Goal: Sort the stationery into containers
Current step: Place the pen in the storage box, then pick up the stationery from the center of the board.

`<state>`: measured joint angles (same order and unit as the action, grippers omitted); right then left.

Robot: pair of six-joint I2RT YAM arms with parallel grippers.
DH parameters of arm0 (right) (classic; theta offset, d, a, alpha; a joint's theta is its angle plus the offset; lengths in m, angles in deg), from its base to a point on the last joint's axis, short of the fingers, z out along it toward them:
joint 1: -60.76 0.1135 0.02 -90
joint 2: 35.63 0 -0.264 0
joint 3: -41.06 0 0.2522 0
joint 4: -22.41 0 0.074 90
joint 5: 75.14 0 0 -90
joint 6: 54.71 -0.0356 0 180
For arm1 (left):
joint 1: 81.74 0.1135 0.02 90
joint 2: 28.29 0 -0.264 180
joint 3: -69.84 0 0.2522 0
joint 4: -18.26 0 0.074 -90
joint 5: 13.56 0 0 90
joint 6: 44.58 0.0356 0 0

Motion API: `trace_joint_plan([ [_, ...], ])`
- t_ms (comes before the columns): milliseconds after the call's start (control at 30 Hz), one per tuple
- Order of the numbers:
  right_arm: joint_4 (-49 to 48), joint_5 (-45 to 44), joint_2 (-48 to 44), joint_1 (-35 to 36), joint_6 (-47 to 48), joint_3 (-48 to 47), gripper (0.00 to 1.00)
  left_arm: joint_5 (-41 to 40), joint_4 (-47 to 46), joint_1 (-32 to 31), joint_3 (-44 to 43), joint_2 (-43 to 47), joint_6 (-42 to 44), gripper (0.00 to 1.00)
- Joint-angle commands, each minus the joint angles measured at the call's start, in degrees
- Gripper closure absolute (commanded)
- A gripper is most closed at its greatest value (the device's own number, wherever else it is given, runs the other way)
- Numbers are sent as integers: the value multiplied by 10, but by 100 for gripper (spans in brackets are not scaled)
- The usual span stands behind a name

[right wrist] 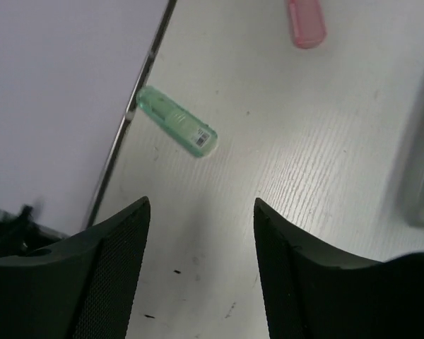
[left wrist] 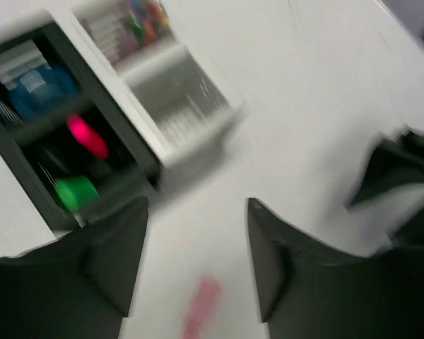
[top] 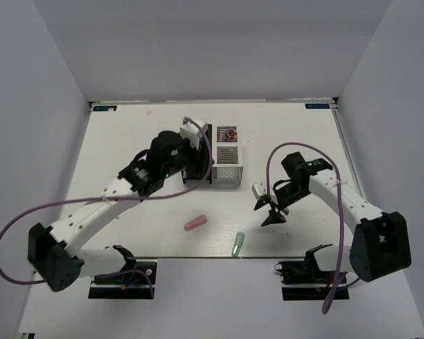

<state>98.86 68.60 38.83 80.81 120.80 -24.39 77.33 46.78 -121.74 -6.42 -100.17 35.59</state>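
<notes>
The pale green piece lies slanted to the fingers, so I should turn my right gripper and lower it, to the left in the top view, onto the piece's barcode end.
The containers stand mid-table: two white bins show, and the black pair is largely hidden under my left arm. In the left wrist view the black bins hold a blue tape roll, a pink-red marker end and a green piece; a white bin holds the pink-green bundle. My left gripper is open and empty, above the black bins. The pink stick and the pale green piece lie on the table. My right gripper is open and empty, right of the green piece.
The table's near edge runs close to the pale green piece. Purple cables loop from both arms. Grey walls enclose the table on three sides. The left wrist view is motion-blurred.
</notes>
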Motion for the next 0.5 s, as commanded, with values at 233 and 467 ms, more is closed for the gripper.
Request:
trace_joint_plan([
  [233, -117, -187, 31, 161, 290, 60, 36, -77, 331, -64, 186, 215, -25, 24],
  [467, -163, -242, 98, 278, 182, 29, 43, -90, 300, -62, 270, 292, -40, 24],
])
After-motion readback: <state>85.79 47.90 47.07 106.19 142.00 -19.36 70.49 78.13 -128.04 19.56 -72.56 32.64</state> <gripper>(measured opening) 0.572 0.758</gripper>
